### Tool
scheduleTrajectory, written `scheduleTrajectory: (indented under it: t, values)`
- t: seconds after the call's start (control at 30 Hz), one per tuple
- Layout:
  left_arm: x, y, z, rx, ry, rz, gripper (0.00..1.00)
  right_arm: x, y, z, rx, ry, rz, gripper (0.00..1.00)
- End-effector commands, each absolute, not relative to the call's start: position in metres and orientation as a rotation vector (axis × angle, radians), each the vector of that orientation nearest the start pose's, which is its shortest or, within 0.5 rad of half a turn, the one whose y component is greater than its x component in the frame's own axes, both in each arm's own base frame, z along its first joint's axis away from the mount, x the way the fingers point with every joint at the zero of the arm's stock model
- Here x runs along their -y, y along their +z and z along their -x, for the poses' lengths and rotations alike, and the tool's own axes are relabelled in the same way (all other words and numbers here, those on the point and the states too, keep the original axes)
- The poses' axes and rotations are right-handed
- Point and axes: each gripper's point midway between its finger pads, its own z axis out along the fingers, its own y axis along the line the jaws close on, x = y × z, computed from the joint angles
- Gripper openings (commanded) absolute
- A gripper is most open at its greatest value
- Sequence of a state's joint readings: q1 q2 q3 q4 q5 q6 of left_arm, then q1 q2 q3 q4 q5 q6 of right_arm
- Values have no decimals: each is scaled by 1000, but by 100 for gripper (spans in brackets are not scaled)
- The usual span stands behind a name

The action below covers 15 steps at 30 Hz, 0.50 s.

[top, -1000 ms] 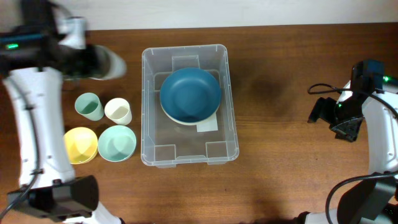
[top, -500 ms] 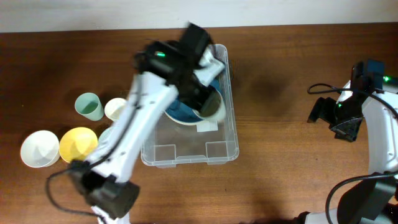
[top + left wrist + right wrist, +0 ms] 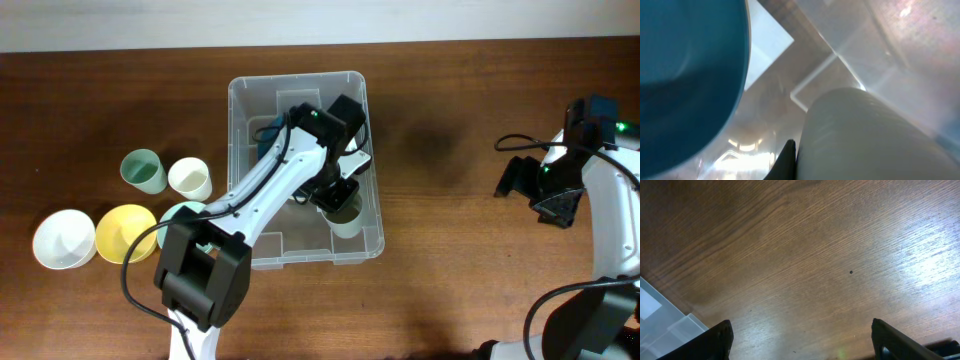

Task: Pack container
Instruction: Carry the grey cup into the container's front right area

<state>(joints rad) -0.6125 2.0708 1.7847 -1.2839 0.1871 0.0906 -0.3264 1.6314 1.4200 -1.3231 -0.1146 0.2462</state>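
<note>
Next, my left gripper carries the pale cup down onto the container's base [image 3: 840, 57] at the container's near corner, then lets go of it.
The clear container [image 3: 233, 170] stands in the middle of the table in the overhead view. A blue bowl [image 3: 268, 132] lies in its far half, mostly hidden under my left arm. My left gripper [image 3: 338, 193] is inside the container near its right wall, shut on a pale cup [image 3: 346, 217]. In the left wrist view the pale cup [image 3: 865, 135] fills the lower right beside one dark finger, with the blue bowl [image 3: 685, 75] at the left and the container's ribbed base [image 3: 840, 57] with its white label [image 3: 769, 44] behind. My right gripper [image 3: 553, 205] is open and empty over bare wood [image 3: 802, 340].
Left of the container stand a green cup [image 3: 143, 170], a cream cup [image 3: 189, 178], a white bowl [image 3: 63, 240], a yellow bowl [image 3: 125, 232] and a mint bowl [image 3: 182, 216], partly under my left arm. The container's corner [image 3: 660, 317] shows in the right wrist view.
My left arm has swung from the far left over the container and come down inside it with the pale cup. The right arm has not moved.
</note>
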Motion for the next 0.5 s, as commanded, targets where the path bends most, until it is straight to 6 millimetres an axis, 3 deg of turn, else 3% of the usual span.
scheduleTrajectory:
  t: [0.0, 0.17, 0.27, 0.33, 0.4, 0.47]
  values:
    - [253, 70, -303, -2993, -279, -1133, 0, 73, 143, -286, -2968, 184, -849, 84]
    - [246, 55, -304, -2995, -217, -1135, 1, 73, 143, -286, -2968, 184, -849, 84]
    - [243, 54, -306, -2989, -179, -1133, 12, 73, 143, -286, -2968, 184, -849, 84]
    - [243, 54, -306, -2989, -179, -1133, 14, 73, 143, -286, -2968, 184, -849, 84]
    - [243, 54, -307, -2987, -179, -1132, 37, 73, 143, -286, -2968, 184, -849, 84]
    - [243, 54, -307, -2988, -179, -1132, 46, 73, 143, -286, -2968, 184, -849, 84]
